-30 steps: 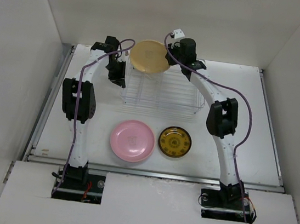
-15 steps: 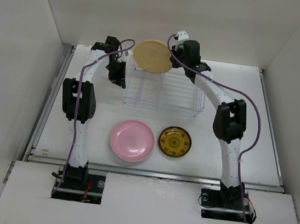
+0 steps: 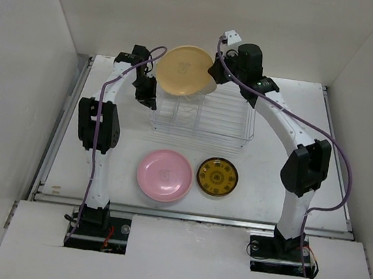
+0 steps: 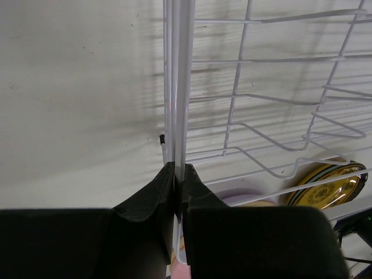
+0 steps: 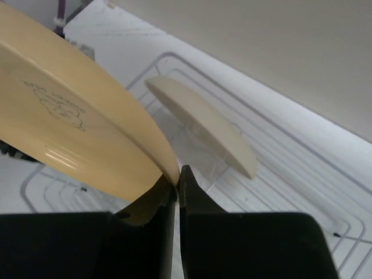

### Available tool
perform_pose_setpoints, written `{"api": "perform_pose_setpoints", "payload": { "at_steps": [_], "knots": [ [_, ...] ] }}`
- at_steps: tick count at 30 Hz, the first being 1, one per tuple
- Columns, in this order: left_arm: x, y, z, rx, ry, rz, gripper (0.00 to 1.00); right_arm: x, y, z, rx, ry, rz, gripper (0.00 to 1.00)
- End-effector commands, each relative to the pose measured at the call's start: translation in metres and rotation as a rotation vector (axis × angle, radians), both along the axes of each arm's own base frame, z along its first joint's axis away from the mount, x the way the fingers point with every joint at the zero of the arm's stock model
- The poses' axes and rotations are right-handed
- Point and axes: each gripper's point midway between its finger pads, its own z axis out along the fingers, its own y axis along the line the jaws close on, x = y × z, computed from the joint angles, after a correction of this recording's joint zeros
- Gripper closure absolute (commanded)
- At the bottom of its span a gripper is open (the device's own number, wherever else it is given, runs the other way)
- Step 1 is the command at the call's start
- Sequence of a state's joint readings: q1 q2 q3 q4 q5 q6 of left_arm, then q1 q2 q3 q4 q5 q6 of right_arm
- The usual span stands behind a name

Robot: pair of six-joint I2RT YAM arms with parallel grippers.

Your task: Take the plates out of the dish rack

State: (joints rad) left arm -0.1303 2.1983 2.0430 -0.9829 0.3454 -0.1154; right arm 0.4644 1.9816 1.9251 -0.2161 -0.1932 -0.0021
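Observation:
My right gripper first moves back over the rack (image 3: 246,128) next, to lower the yellow-tan plate onto the flat pink plate's empty top.
My right gripper (image 3: 213,75) is shut on the right rim of the yellow-tan plate (image 3: 183,70) and holds it in the air above the back left of the wire dish rack (image 3: 246,128). In the right wrist view my right gripper (image 5: 177,174) pinches the plate's edge (image 5: 81,139). A cream plate (image 5: 203,125) stands in the rack (image 5: 325,174) below. My left gripper (image 3: 149,96) is shut on the rack's left rim wire. The left wrist view shows my left gripper (image 4: 176,172) clamped on that wire (image 4: 177,87).
A pink plate (image 3: 164,175) and an amber-brown patterned plate (image 3: 217,176) lie flat on the table in front of the rack. The amber-brown plate also shows through the wires in the left wrist view (image 4: 328,187). White walls close in the table on three sides.
My right arm has raised the yellow-tan plate higher above the rack and tilted its face more towards the camera. The left arm has not moved.

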Motion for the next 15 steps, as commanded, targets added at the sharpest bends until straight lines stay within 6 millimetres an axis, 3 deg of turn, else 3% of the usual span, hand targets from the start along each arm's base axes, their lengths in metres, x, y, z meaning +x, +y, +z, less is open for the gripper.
{"api": "perform_pose_setpoints", "payload": {
  "at_steps": [1, 2, 4, 5, 8, 9, 11, 12, 15],
  "knots": [
    [-0.006, 0.007, -0.026, 0.044, 0.101, 0.081, 1.00, -0.037, 0.006, 0.012, 0.008, 0.056, 0.123, 1.00],
    [-0.006, 0.007, -0.026, 0.044, 0.101, 0.081, 1.00, -0.057, 0.006, -0.009, -0.023, 0.150, 0.184, 1.00],
    [-0.006, 0.007, -0.026, 0.042, 0.104, 0.089, 1.00, -0.083, 0.000, -0.018, -0.064, 0.205, 0.242, 1.00],
    [-0.005, 0.010, -0.025, 0.030, 0.109, 0.109, 1.00, -0.101, -0.003, -0.042, -0.085, 0.281, 0.279, 1.00],
    [-0.003, 0.015, -0.023, -0.005, 0.117, 0.133, 1.00, -0.145, -0.012, -0.054, -0.119, 0.361, 0.352, 1.00],
    [-0.002, 0.019, -0.023, -0.008, 0.120, 0.152, 1.00, -0.167, -0.011, -0.069, -0.130, 0.437, 0.390, 1.00],
    [-0.002, 0.019, -0.023, -0.008, 0.120, 0.152, 1.00, -0.187, -0.006, -0.080, -0.161, 0.474, 0.440, 1.00],
    [-0.002, 0.019, -0.023, -0.008, 0.120, 0.152, 1.00, -0.205, 0.002, -0.097, -0.189, 0.529, 0.475, 1.00],
    [-0.005, 0.018, -0.023, -0.015, 0.130, 0.150, 1.00, -0.226, 0.018, -0.123, -0.246, 0.597, 0.529, 1.00]
  ]
}}
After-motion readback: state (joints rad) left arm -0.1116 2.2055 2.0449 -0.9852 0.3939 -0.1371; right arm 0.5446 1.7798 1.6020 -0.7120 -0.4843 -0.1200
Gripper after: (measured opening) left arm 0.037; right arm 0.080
